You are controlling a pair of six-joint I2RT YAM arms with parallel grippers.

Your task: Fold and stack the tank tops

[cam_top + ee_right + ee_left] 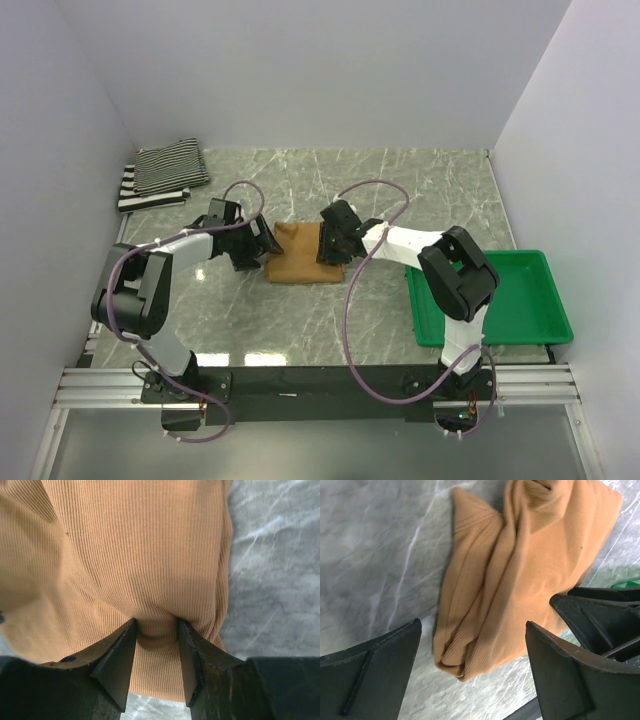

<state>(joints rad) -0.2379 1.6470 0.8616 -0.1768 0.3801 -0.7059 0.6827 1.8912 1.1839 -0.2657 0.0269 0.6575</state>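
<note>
My left gripper will next lower onto the tan-brown tank top's folded edge (270,264) (467,629), near its corner, and close there, because the open fingers are already on both sides of that edge.
The plain tan-brown tank top (298,256) lies bunched and partly folded at the table's middle. My left gripper (268,243) is at its left edge, open, with the jaws wide apart over the cloth's folded corner (470,645); the gripper (472,625) holds nothing. My right gripper (326,246) is at the top's right edge. In the right wrist view its jaws (157,622) pinch a pucker of the ribbed tan cloth (140,545). The pinstriped top (172,164) lies folded on the wide-striped top (140,197) at the far left corner.
A green plastic tray (525,300) stands at the right near edge beside the right arm's base. White walls close in the table at the left, back and right. Purple cables loop over both arms.
</note>
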